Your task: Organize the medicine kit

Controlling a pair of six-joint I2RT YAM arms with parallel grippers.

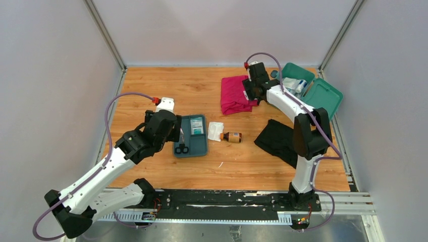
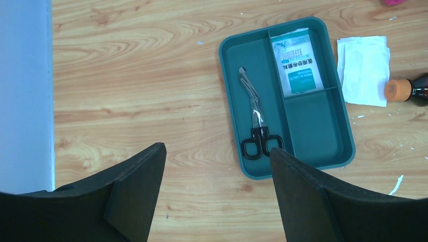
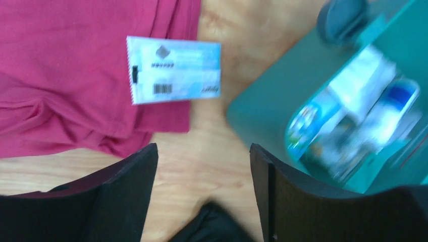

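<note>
The sachet lies flat ahead of my right gripper's open fingers, so my right gripper will next lower and turn toward the pink cloth, onto the sachet's barcoded edge (image 1: 246, 95) (image 3: 163, 91).
The medicine kit (image 1: 323, 96) stands open at the far right, a teal box with its lid laid back and several packets inside (image 1: 295, 85). In the right wrist view its corner (image 3: 272, 111) lies to the right of my fingers. My right gripper (image 3: 202, 151) is open and empty over bare wood, between the kit and a folded pink cloth (image 3: 75, 75). A white and blue sachet (image 3: 174, 69) lies on the cloth's edge. My left gripper (image 2: 217, 151) is open and empty, hovering just left of a dark-teal tray (image 2: 313, 136). The tray holds scissors (image 2: 255, 118) and a packet (image 2: 298, 63).
A white gauze packet (image 1: 215, 130) and a brown bottle (image 1: 233, 136) lie on their sides right of the tray (image 1: 191, 146). A black cloth (image 1: 277, 136) lies by the right arm's base. Grey walls close in the table on three sides.
</note>
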